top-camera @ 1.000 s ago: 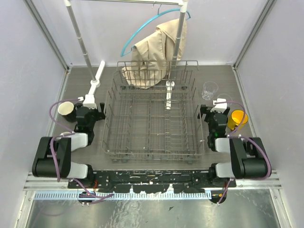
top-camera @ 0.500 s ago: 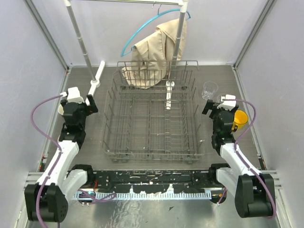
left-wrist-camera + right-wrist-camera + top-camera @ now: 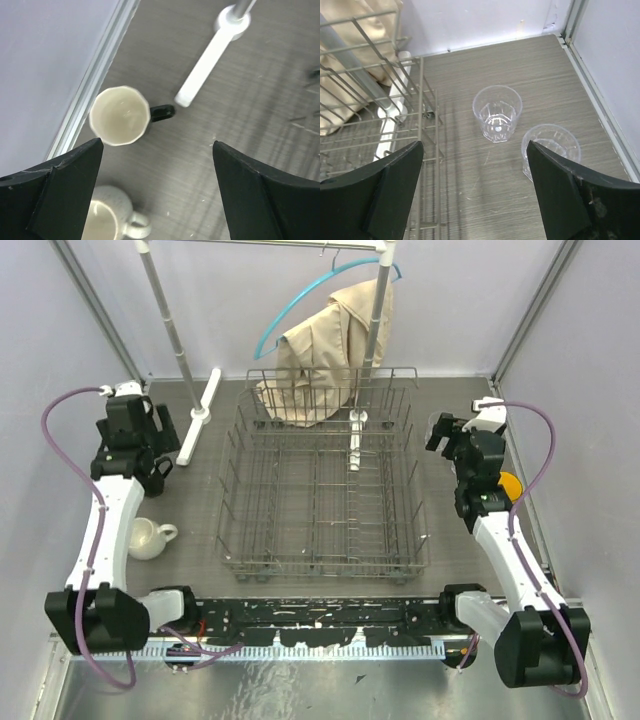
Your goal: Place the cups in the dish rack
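Observation:
The mug's opposite rim is close to the side, so the robot's left gripper will go down to the black mug (image 3: pixel 120 116) with its fingers on both sides of the mug's rim (image 3: pixel 142 135), next to the mug's handle.
The grey wire dish rack (image 3: pixel 320 562) stands mid-table with no cups in it; its corner shows in the right wrist view (image 3: pixel 370 100). My left gripper (image 3: pixel 133 445) hangs open and empty above the black mug (image 3: pixel 120 116), which has a cream inside. The white mug (image 3: pixel 150 537) stands nearer, also seen in the left wrist view (image 3: pixel 107 220). My right gripper (image 3: pixel 463 443) is open and empty above two clear tumblers (image 3: pixel 497 112) (image 3: pixel 551 150), which are upright on the table right of the rack. The yellow mug (image 3: pixel 511 483) peeks out beside the right arm.
A clothes rail with a beige garment (image 3: pixel 330 340) and a blue hanger stands behind the rack. Its white foot (image 3: pixel 210 65) lies just right of the black mug. Side walls (image 3: pixel 60 390) close in both sides.
Both arms have unfolded and risen. The left gripper moved back-left over the black mug, uncovering the white mug. The right gripper rose over the tumblers.

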Available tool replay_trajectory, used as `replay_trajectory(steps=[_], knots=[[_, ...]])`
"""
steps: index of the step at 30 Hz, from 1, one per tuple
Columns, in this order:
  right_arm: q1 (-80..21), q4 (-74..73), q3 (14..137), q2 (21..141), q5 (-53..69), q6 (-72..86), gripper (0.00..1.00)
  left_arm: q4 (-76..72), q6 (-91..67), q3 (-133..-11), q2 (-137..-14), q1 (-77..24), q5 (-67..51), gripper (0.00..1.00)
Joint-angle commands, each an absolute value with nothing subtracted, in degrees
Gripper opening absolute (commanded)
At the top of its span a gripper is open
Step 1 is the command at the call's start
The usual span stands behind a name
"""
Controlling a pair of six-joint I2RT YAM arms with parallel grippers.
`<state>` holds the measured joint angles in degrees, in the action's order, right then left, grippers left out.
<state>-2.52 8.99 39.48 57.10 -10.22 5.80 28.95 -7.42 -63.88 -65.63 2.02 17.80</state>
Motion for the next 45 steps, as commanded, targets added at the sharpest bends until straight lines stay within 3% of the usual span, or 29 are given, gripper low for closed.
replay_trajectory(steps=[1,4,7,19,20,22,23,45], knots=[[-3.19,3.78,45.31,56.59,-7.06,8.4,0.88,45.31,-8.59,-70.5,-71.49,6.92,17.68,0.97],[-3.25,3.52,46.99,57.11,-3.63,8.89,0.85,46.7,-8.46,-72.75,-76.27,11.59,11.65,0.93],[-3.25,3.26,48.54,58.08,-0.09,9.57,0.85,46.98,-7.66,-73.87,-80.21,15.94,4.51,0.81],[-3.34,3.73,48.23,58.47,0.77,9.32,0.86,48.54,3.52,-74.83,-84.23,16.44,3.32,0.67],[-3.36,3.83,48.03,58.58,0.65,9.32,0.86,47.88,3.43,-74.55,-84.27,16.44,3.18,0.64],[-3.32,3.78,48.01,58.81,0.78,9.36,0.87,47.53,2.92,-74.09,-85.1,16.44,2.92,0.48],[-3.29,3.78,47.99,58.87,0.83,9.4,0.87,47.52,3.0,-74.21,-85.73,16.44,2.85,0.46],[-3.33,6.07,47.79,62.02,2.54,8.87,0.87,40.21,2.9,-75.02,-93.2,16.44,6.23,0.45]])
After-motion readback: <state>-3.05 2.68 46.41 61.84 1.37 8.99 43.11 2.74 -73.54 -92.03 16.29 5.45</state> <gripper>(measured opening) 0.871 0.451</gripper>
